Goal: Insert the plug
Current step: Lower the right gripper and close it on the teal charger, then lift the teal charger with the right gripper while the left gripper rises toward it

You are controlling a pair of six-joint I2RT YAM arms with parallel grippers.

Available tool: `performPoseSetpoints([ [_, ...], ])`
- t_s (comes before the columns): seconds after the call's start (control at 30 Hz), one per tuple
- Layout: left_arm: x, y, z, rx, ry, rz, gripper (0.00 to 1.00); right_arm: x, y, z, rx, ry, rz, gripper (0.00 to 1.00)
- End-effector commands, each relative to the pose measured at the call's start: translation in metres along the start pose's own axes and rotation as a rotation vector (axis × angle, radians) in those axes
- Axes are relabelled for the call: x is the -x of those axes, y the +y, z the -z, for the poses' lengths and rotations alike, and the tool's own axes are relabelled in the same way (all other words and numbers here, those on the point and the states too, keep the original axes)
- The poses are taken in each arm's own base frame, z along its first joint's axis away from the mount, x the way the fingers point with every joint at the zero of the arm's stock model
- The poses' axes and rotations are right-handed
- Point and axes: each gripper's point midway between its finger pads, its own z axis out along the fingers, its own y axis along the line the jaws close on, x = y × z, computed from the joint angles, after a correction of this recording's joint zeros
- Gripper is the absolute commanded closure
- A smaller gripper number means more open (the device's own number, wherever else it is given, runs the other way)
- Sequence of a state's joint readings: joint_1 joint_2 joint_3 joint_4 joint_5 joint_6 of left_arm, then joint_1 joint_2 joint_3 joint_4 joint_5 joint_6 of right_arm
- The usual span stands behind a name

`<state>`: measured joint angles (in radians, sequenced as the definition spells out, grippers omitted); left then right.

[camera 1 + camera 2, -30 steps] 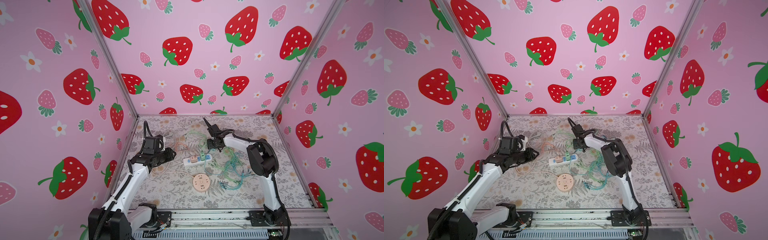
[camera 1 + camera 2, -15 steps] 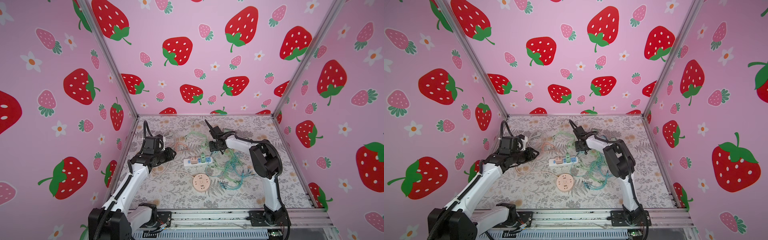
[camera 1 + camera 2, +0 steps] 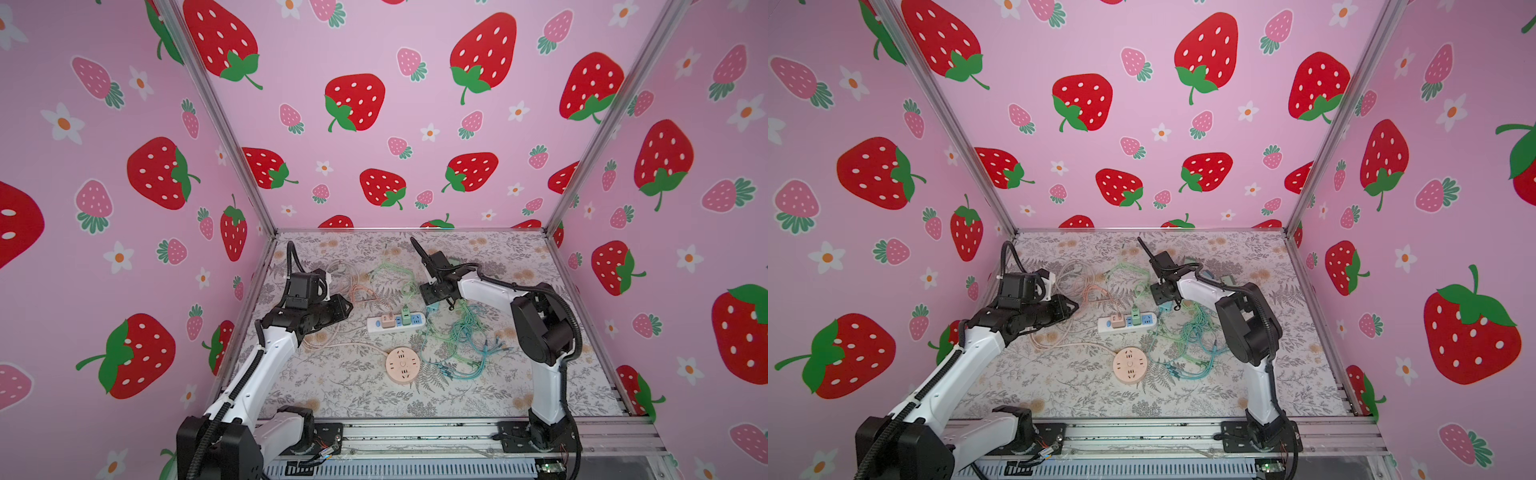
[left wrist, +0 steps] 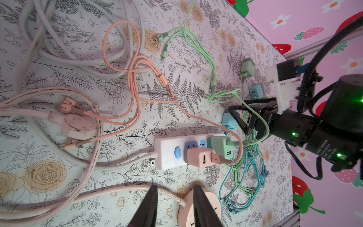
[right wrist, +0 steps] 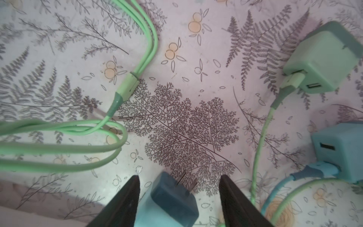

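The blue plug lies slanted between the open fingers, so the robot's right gripper should next turn and move down onto the sides of the blue plug [image 3: 432, 308] [image 5: 172, 198] and close.
A blue plug [image 5: 172, 198] with two metal prongs lies tilted between the fingers of my right gripper [image 5: 178, 176]. The jaws are open, with a clear gap on one side of the plug. In both top views this gripper [image 3: 438, 303] hangs just behind the white power strip [image 3: 374, 326], and the blue plug [image 3: 432, 308] shows under it. A pink plug [image 4: 198, 157] and a green plug [image 4: 222, 145] sit in the strip [image 4: 165, 151]. My left gripper [image 4: 174, 186] is open and empty, hovering left of the strip [image 3: 1106, 326].
A round pink socket [image 3: 402, 365] lies in front of the strip. Green and blue cables [image 3: 461, 340] tangle on the right, pink and white cables [image 4: 121, 64] on the left. A loose green charger [image 5: 322, 64] and a blue charger [image 5: 341, 149] lie beside my right gripper.
My right arm has shifted a little to the right over the blue plug. The left arm has not moved.
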<state>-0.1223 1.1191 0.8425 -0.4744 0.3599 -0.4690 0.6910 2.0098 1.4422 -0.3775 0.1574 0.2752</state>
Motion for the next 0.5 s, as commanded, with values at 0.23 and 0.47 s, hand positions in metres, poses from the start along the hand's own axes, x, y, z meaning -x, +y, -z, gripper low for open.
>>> performPoseSetpoints([
  [0.23, 0.006, -0.007, -0.002, -0.033, 0.004, -0.009, 0.66, -0.006, -0.001, 0.032, -0.031, -0.047, -0.402, 0.34],
  [0.47, 0.005, -0.009, -0.001, -0.040, 0.008, -0.020, 0.63, -0.037, 0.008, 0.019, -0.070, -0.022, -0.476, 0.36],
])
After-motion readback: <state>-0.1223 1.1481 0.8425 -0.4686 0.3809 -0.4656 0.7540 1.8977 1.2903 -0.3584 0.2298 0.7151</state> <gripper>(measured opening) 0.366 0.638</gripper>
